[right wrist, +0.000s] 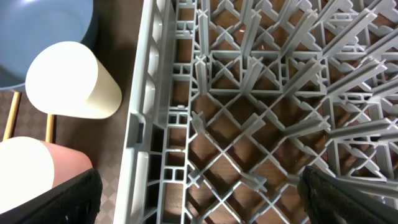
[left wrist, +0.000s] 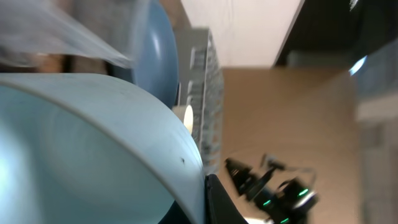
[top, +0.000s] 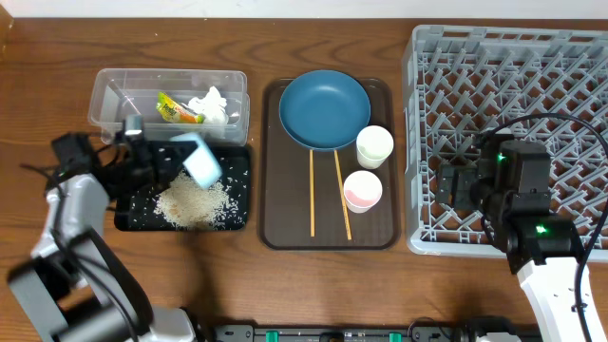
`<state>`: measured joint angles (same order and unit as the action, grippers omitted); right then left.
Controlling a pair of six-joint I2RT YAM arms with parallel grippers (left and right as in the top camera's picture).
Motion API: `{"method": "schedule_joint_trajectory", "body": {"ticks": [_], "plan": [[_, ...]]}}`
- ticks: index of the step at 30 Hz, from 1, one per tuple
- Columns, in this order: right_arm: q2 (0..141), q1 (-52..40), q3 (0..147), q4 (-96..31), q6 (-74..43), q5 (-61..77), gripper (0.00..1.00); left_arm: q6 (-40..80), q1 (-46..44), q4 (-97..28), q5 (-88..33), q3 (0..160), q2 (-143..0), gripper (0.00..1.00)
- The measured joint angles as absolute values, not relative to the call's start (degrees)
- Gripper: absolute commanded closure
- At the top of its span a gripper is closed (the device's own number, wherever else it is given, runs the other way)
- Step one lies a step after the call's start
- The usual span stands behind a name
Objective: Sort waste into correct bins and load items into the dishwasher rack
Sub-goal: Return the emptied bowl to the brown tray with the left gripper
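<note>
The rice lies in a pile in the black tray (top: 237,217), so the left gripper will next turn the bowl upright and then bring it down next to the chopsticks on the brown tray.
My left gripper (top: 179,158) is shut on the rim of the light blue bowl (top: 200,159), held tipped on its side over the black tray (top: 237,217). The bowl fills the lower left of the left wrist view (left wrist: 81,149). White rice grains (top: 193,200) lie piled in the black tray. The clear container (top: 114,90) holds crumpled tissue (top: 211,103) and the yellow-green wrapper (top: 176,108). On the brown tray (top: 272,190) are the dark blue plate (top: 324,108), white cup (top: 374,145), pinkish cup (top: 362,190) and two chopsticks (top: 312,192). My right gripper (right wrist: 199,193) is open over the grey rack's (top: 570,57) left edge.
The rack's left wall (right wrist: 146,124) runs under my right gripper, with the white cup (right wrist: 71,81) and pinkish cup (right wrist: 37,168) just left of it. The black tray touches the clear container behind it and sits close to the brown tray.
</note>
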<state>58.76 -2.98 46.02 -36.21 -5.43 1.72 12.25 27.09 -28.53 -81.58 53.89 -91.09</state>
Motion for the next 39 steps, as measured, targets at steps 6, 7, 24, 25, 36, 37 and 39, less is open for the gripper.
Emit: {"method": "schedule_joint_trajectory", "body": {"ticks": [6,7,24,25,36,37,39], "plan": [[58.76,-2.98,46.02,-36.21,-5.41,1.72,0.01,13.61,11.73,-27.77,-65.32,53.91,-78.48,0.92],[58.76,-2.98,46.02,-36.18,-5.43,1.69,0.01,13.72,8.56,-27.64,-61.98,53.91,-77.14,0.92],[58.76,-2.98,46.02,-36.21,-5.43,1.72,0.01,13.93,-28.53,-23.33,-18.11,53.91,-90.96,0.92],[58.76,-2.98,46.02,-36.23,-5.43,1.72,0.01,13.93,-28.77,-23.07,-17.15,53.91,-92.12,0.92],[58.76,-2.98,46.02,-36.4,-5.43,1.72,0.01,13.23,-28.93,-26.63,-13.72,55.11,-91.39,0.47],[58.76,-2.98,46.02,-36.38,-5.43,1.72,0.01,13.23,-28.93,-26.85,-13.78,55.57,-90.7,0.46],[58.76,-2.98,46.02,-36.4,-5.43,1.69,0.01,13.23,-28.93,-26.41,-14.52,57.06,-88.64,0.46]]}}
